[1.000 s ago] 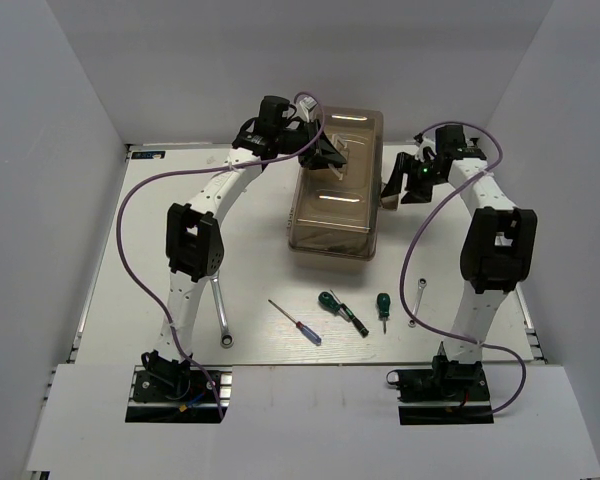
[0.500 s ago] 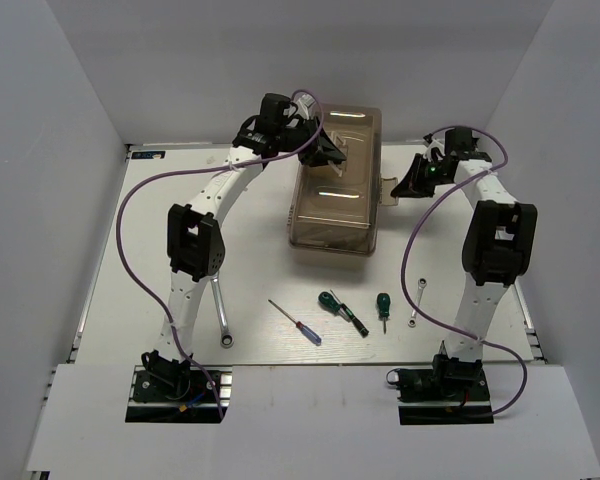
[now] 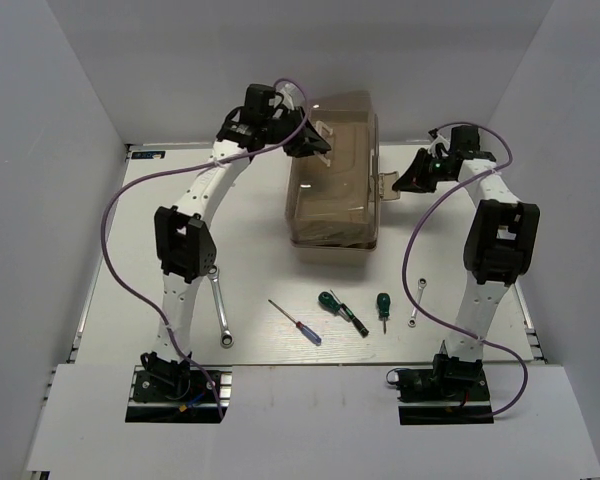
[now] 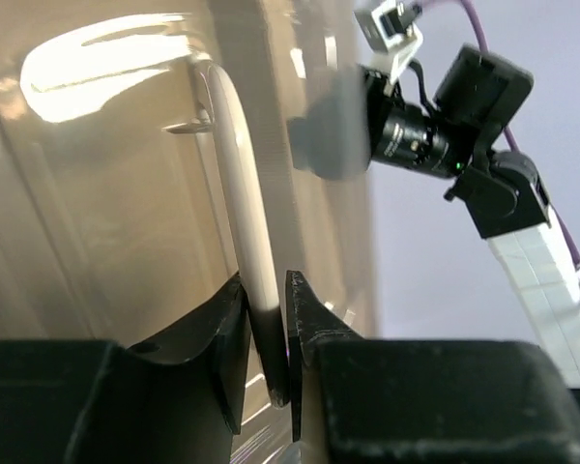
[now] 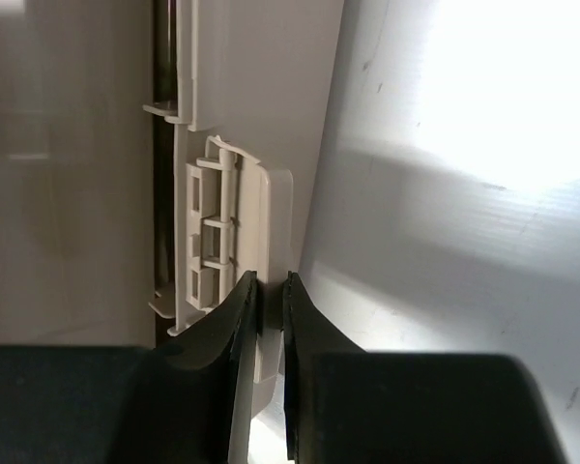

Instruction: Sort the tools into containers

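Note:
The lid in the robot's left gripper needs to swing next toward the bare tabletop beside the toolbox (image 3: pixel 332 200), because that is to its left in the top view, and the gripper needs to let go of the lid's handle there.
The toolbox (image 3: pixel 332 200), with its smoky brown lid (image 3: pixel 342 130), stands at the back centre of the table. My left gripper (image 3: pixel 315 143) is shut on the lid's pale handle (image 4: pixel 237 184), which runs between the jaws (image 4: pixel 269 333). My right gripper (image 3: pixel 405 182) is shut on the beige latch (image 5: pixel 234 242) on the box's right side, with the tab pinched between the fingers (image 5: pixel 268 309). On the table in front lie a long wrench (image 3: pixel 218 310), a red-and-blue screwdriver (image 3: pixel 295 322), two green-handled screwdrivers (image 3: pixel 342 311) (image 3: pixel 383 309) and a short wrench (image 3: pixel 417 301).
White walls close in the table on the left, back and right. Purple cables loop from both arms. The right arm's wrist camera (image 4: pixel 420 145) shows in the left wrist view, close beside the lid.
The right gripper closed on the latch and stayed there. The left gripper moved up and to the left with the handle, and the lid now stands tilted.

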`<state>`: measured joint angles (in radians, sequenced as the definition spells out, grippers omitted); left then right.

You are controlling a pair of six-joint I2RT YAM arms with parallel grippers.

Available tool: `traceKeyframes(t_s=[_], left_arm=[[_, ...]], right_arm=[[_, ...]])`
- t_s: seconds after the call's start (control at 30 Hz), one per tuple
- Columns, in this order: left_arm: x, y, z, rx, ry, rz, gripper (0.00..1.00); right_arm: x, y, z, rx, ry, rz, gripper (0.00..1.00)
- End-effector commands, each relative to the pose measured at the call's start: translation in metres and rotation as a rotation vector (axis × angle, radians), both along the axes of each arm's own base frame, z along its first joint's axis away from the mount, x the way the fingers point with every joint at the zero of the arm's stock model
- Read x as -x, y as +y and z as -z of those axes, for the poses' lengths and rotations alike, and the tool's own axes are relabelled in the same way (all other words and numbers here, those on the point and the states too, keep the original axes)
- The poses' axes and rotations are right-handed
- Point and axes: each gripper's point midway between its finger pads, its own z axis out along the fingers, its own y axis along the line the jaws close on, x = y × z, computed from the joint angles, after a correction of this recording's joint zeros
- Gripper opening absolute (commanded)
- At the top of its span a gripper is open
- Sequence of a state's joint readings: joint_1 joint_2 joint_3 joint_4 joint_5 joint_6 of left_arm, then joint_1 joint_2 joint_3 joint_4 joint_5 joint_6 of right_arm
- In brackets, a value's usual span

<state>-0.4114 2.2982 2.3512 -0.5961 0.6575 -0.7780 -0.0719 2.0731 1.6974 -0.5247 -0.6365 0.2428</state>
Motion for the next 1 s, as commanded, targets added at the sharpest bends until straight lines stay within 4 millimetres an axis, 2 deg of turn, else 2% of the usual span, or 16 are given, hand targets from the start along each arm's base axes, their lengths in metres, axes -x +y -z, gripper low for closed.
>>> traceKeyframes(t_s=[0.0, 0.07, 0.13, 0.2, 0.23, 0.3, 0.33, 0.4, 0.43, 0.53, 0.6, 0.63, 0.7, 0.8, 0.83, 0.97], left_arm=[[-0.026, 0.070, -0.065, -0.080, -0.245, -0.175, 0.00], [-0.023, 0.077, -0.076, -0.097, -0.270, -0.207, 0.00], [-0.020, 0.082, -0.074, -0.122, -0.262, -0.221, 0.00], [-0.015, 0.088, -0.082, -0.147, -0.286, -0.231, 0.00], [-0.014, 0.093, -0.072, -0.181, -0.263, -0.249, 0.00], [-0.008, 0.109, -0.080, -0.214, -0.281, -0.282, 0.00], [-0.006, 0.115, -0.065, -0.251, -0.246, -0.307, 0.00], [0.001, 0.131, -0.065, -0.286, -0.250, -0.344, 0.00], [0.005, 0.134, -0.045, -0.319, -0.214, -0.340, 0.00], [0.007, 0.158, -0.025, -0.378, -0.176, -0.407, 0.00], [0.009, 0.165, -0.017, -0.407, -0.166, -0.435, 0.00], [0.013, 0.167, -0.005, -0.419, -0.145, -0.430, 0.00], [0.014, 0.172, 0.000, -0.421, -0.142, -0.439, 0.00], [0.015, 0.174, 0.009, -0.435, -0.125, -0.442, 0.16], [0.015, 0.174, 0.009, -0.435, -0.125, -0.442, 0.31], [0.017, 0.179, 0.021, -0.450, -0.098, -0.444, 0.54]], right_arm=[[-0.036, -0.049, -0.030, 0.088, -0.179, 0.073, 0.00], [-0.038, -0.053, -0.029, 0.098, -0.181, 0.079, 0.00], [-0.038, -0.054, -0.031, 0.100, -0.186, 0.079, 0.00], [-0.040, -0.056, -0.033, 0.109, -0.195, 0.081, 0.00], [-0.041, -0.057, -0.032, 0.116, -0.194, 0.082, 0.00], [-0.044, -0.060, -0.035, 0.123, -0.207, 0.087, 0.00], [-0.044, -0.061, -0.035, 0.130, -0.210, 0.086, 0.00], [-0.047, -0.062, -0.038, 0.137, -0.224, 0.083, 0.00], [-0.048, -0.063, -0.040, 0.139, -0.227, 0.084, 0.00], [-0.054, -0.064, -0.041, 0.150, -0.241, 0.079, 0.00], [-0.060, -0.063, -0.048, 0.159, -0.263, 0.076, 0.00], [-0.064, -0.063, -0.053, 0.165, -0.283, 0.072, 0.00], [-0.074, -0.063, -0.060, 0.177, -0.314, 0.066, 0.00], [-0.078, -0.062, -0.059, 0.173, -0.317, 0.058, 0.00], [-0.079, -0.061, -0.063, 0.167, -0.327, 0.050, 0.00], [-0.075, -0.054, -0.056, 0.128, -0.321, 0.027, 0.00]])
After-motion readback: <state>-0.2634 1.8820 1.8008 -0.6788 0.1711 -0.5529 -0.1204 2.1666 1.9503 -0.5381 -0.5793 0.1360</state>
